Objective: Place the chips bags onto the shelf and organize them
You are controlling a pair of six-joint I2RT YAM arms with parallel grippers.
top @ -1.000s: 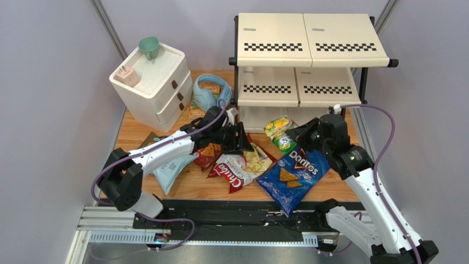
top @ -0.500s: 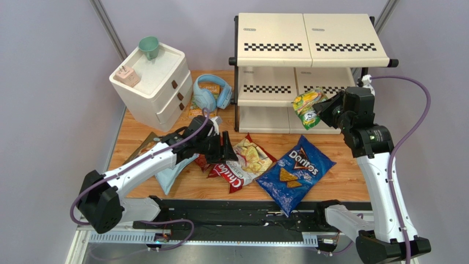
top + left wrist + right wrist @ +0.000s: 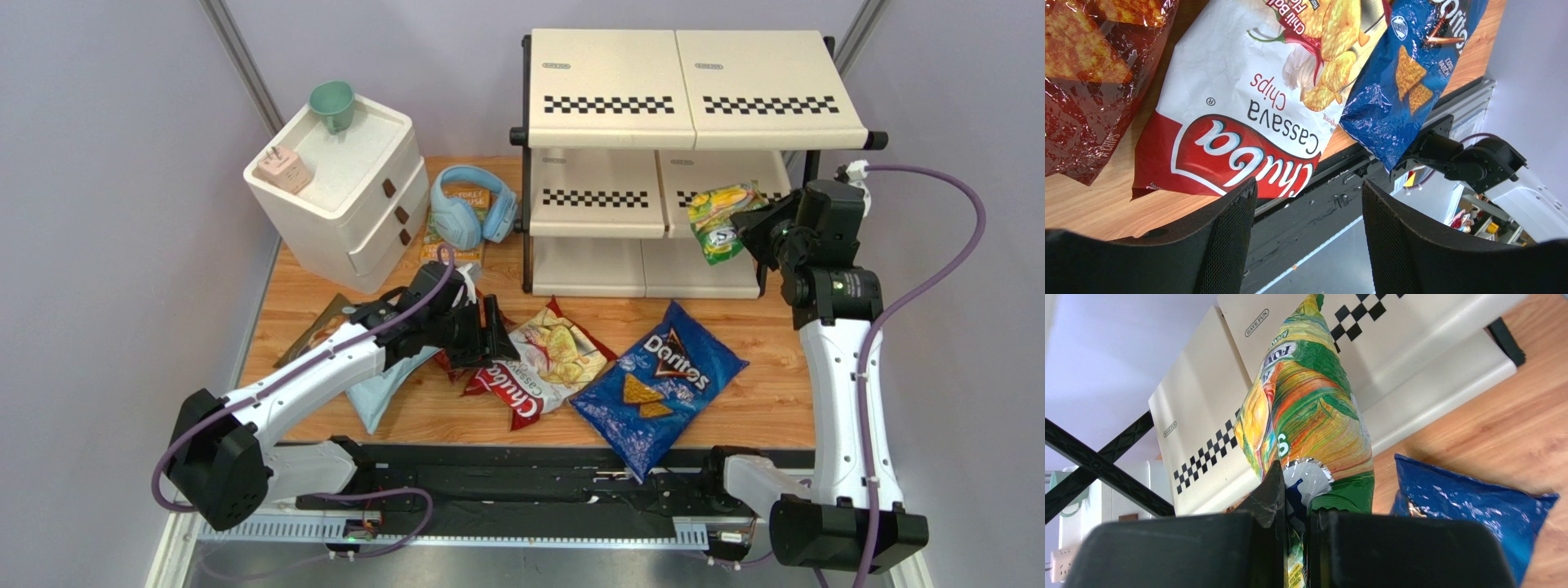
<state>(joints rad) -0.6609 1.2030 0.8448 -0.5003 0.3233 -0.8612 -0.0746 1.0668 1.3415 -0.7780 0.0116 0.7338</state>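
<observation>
The green-yellow bag [image 3: 719, 218] in my right gripper hangs past the front edge of the shelf's middle board. Next, the bag goes outward over the checkered piece.
The cream three-tier shelf [image 3: 687, 104] stands at the back right. My right gripper [image 3: 751, 233] is shut on the bottom edge of the small green-yellow bag [image 3: 719, 218] and holds it in the air in front of the right half of the middle board; the bag [image 3: 1309, 416] is pinched at my right gripper [image 3: 1296, 520]. My left gripper [image 3: 491, 343] is open and empty, low over the red Doritos bag [image 3: 1088, 73] and the white-and-red bag [image 3: 540, 368]. The blue Doritos bag [image 3: 656, 382] lies flat at front right. The pale-blue bag [image 3: 378, 386] lies partly under my left arm.
A white three-drawer cabinet [image 3: 344, 184] stands at back left with a green cup [image 3: 331, 104] and a small pink item [image 3: 285, 165] on it. Blue headphones [image 3: 472, 211] lie on an orange book beside the shelf's left poles. The black rail [image 3: 515, 490] runs along the near edge.
My right arm has lifted the green-yellow bag off the table and carried it up and right to the middle board. My left gripper has drawn back to the left, staying open.
</observation>
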